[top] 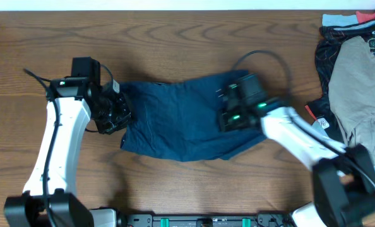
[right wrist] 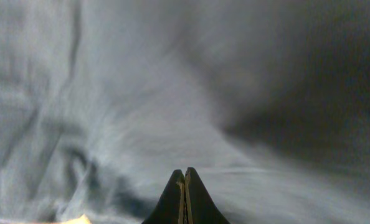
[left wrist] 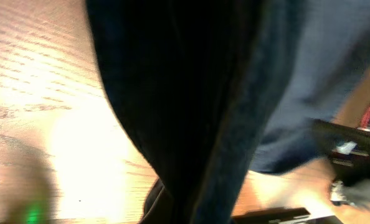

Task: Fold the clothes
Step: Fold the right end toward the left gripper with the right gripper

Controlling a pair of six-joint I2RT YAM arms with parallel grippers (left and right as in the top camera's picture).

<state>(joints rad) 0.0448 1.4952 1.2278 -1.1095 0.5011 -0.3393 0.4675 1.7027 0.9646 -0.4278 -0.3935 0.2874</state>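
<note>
I will next lower my right gripper onto the shorts' edge facing the beige-khaki garment and release it there, because that edge is still to the right of my fingers, which are over the inner part of the shorts.
The dark navy shorts (top: 181, 126) lie spread across the middle of the wooden table (top: 175, 38). My left gripper (top: 118, 112) is at their left edge. In the left wrist view the navy cloth (left wrist: 191, 93) fans up from the jaws and hides the fingers, so it appears shut on the shorts. My right gripper (top: 228, 107) is over the right part of the shorts. In the right wrist view its fingers (right wrist: 185, 173) are pressed together with nothing between them, just above the blurred blue fabric (right wrist: 141, 93).
A beige-khaki garment (top: 358, 82) lies on a black patterned garment (top: 329, 50) at the right edge. A small red item (top: 310, 112) lies beside them. A black cable (top: 263, 57) loops behind the right arm, which shows in the left wrist view (left wrist: 353, 155).
</note>
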